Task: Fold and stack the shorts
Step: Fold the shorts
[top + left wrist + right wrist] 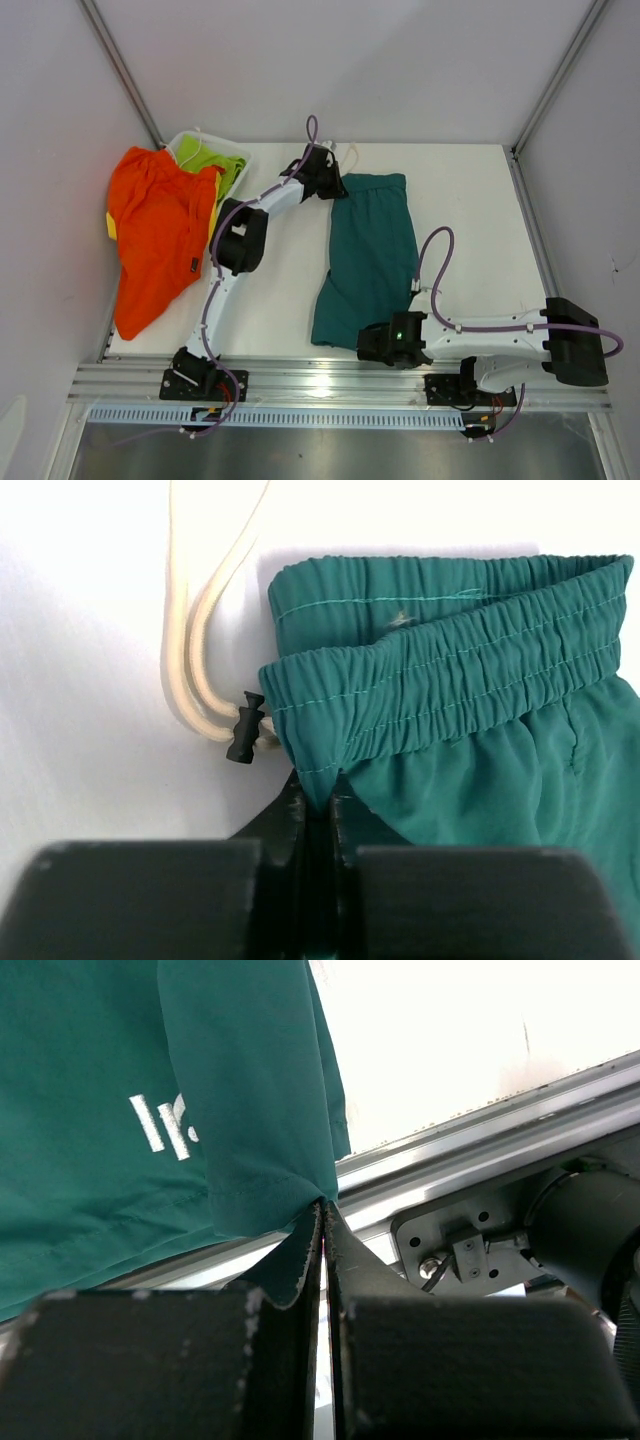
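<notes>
The waistband corner drags back in my left gripper next, toward the bare stretch of tabletop beside the orange shorts point(155, 235), and comes free there.
The teal shorts point(372, 250) lie stretched lengthwise across the middle of the table, waistband at the far end. My left gripper point(322, 180) is at the far left waistband corner. In the left wrist view the gripper point(318, 792) is shut on a pinch of the teal elastic waistband point(450, 675), next to the white drawstrings point(195, 630) and their black toggle point(245, 728). My right gripper point(374, 345) is at the near hem, and its wrist view shows it point(323, 1210) shut on the hem corner of the teal shorts point(150, 1110). The orange shorts point(155, 235) lie crumpled at the left.
A white bin point(188, 142) at the back left holds lime-green cloth point(212, 160). A bit of yellow cloth point(110, 226) peeks from under the orange pair. The metal rail point(340, 380) runs along the table's near edge, right under the right gripper. White walls close in on both sides.
</notes>
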Available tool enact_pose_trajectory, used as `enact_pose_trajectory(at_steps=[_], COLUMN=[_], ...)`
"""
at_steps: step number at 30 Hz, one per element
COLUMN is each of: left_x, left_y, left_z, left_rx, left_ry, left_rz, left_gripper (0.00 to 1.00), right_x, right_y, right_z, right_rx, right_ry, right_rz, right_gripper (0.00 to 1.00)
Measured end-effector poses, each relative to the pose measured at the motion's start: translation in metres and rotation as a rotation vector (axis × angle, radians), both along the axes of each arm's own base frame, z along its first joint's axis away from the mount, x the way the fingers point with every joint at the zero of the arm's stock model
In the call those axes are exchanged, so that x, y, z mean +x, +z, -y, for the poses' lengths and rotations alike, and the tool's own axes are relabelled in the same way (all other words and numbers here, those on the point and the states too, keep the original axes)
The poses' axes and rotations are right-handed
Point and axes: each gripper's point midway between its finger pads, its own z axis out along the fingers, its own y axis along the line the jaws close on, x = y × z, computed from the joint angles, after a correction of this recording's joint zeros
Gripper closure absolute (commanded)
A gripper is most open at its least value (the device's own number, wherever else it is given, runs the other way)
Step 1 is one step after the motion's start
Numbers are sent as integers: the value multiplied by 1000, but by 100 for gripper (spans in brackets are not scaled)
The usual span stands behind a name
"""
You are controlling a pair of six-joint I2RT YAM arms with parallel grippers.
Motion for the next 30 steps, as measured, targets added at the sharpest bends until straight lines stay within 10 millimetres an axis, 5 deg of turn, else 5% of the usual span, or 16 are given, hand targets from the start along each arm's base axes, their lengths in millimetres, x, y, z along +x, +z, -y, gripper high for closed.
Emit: enact_pose_trajectory(at_steps=[5, 9, 17, 21, 24, 25, 26, 30], left_x=[2, -3, -2, 2, 0, -2, -5, -9], left_y=[1, -2, 39, 60, 56, 52, 47, 40], left_z=[0, -23, -146, -186, -194, -195, -196, -197], left_rx=[-29, -40, 42, 61, 77, 83, 89, 101], left_ry=[26, 78, 323, 409, 433, 435, 437, 439], left_rz=[-12, -28, 1, 47, 51, 47, 38, 24], left_gripper=[100, 100, 100, 100, 100, 100, 100, 100], right_x=[1, 6, 43, 68, 81, 83, 86, 90], right_y=[0, 0, -12, -15, -16, -16, -14, -8], right_z=[-1, 4, -10, -22, -17, -14, -10, -8], right_rx=[2, -38, -63, 30, 113, 130, 149, 164], right_ry=[-1, 22, 46, 24, -8, -18, -28, -8], right_rz=[8, 8, 16, 39, 51, 53, 56, 65], right_gripper=[99, 100, 100, 98, 67, 45, 36, 30])
